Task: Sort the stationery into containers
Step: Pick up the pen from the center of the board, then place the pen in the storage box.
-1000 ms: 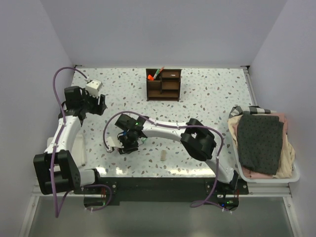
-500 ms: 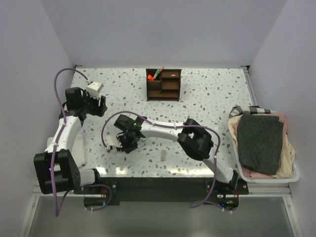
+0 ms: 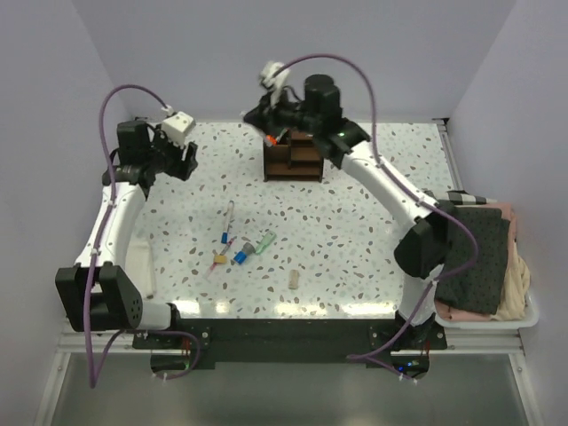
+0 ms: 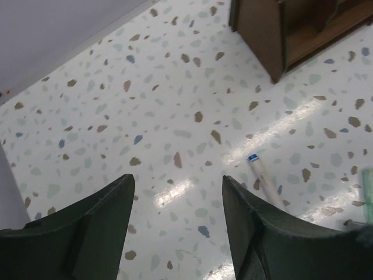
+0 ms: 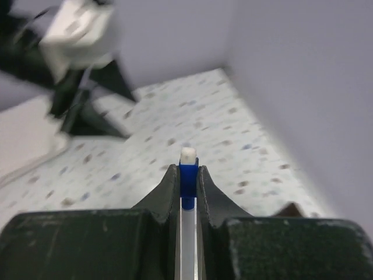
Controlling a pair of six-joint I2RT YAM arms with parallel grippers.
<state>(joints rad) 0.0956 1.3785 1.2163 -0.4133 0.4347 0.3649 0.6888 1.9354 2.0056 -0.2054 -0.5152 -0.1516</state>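
Observation:
I need to move my right gripper over and down to the orange marker's compartment [image 3: 276,139], which is below it and to its right in the top view, to let go of the pen.
The dark brown organizer [image 3: 302,158] stands at the back centre, with an orange item and a green marker [image 3: 271,138] in its back left compartment. My right gripper [image 3: 259,113] hovers just above and behind the organizer's left corner, shut on a white pen with a blue cap [image 5: 187,175]. My left gripper [image 3: 184,158] is open and empty over the back left of the table; its view shows the organizer's corner [image 4: 274,35] and a blue-tipped pen [image 4: 262,176]. On the table lie a thin pen [image 3: 229,221], a green marker [image 3: 263,242], blue-capped pieces [image 3: 240,256] and a tan block [image 3: 295,279].
A white basket [image 3: 530,312] heaped with dark and pink cloths stands at the right edge. A white folded cloth [image 3: 145,266] lies by the left arm's base. Walls close the table at the back and left.
My right arm has swung from the table's middle up to the organizer at the back, uncovering the loose stationery. My left gripper has moved a little toward the back.

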